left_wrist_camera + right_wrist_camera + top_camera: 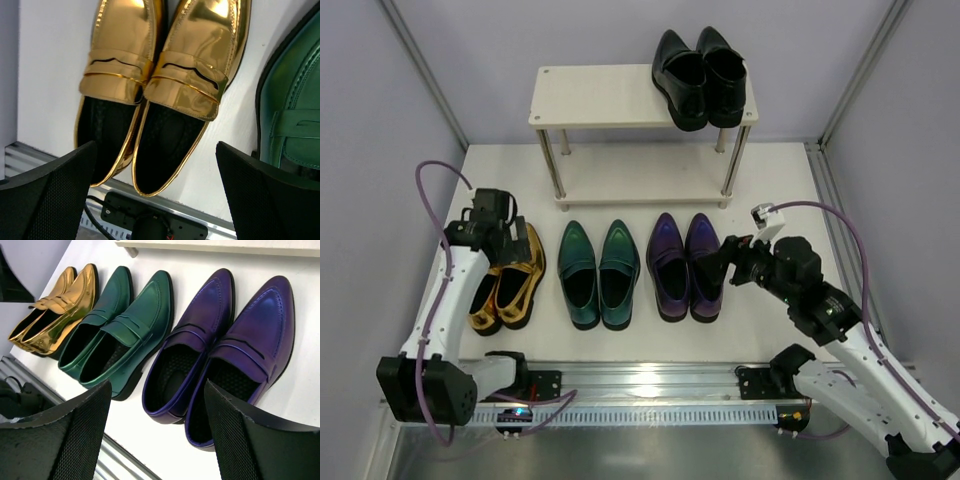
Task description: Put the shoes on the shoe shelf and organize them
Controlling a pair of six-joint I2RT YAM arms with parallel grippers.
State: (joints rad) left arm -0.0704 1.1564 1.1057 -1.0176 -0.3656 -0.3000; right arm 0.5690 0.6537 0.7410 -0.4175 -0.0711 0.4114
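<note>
My left gripper is going to turn next and go down into both openings of the gold pair (512, 285), around the inner sides that touch.
The black pair (700, 75) stands on the right of the cream shoe shelf's top board (600, 97). On the white table in front lie the gold pair (512, 285), teal pair (599, 272) and purple pair (687, 264), side by side. My left gripper (505, 238) hovers over the gold pair (155, 90), jaws wide open and empty, with the teal shoe (292, 125) at the right. My right gripper (720, 262) is at the purple pair's right side, open and empty; the right wrist view shows purple (225, 355), teal (120, 330) and gold (55, 307) pairs.
The shelf's lower board (640, 188) is bare. A metal rail (650, 385) with both arm bases runs along the near edge. Grey walls and frame posts (425, 75) enclose the table on the left, right and back.
</note>
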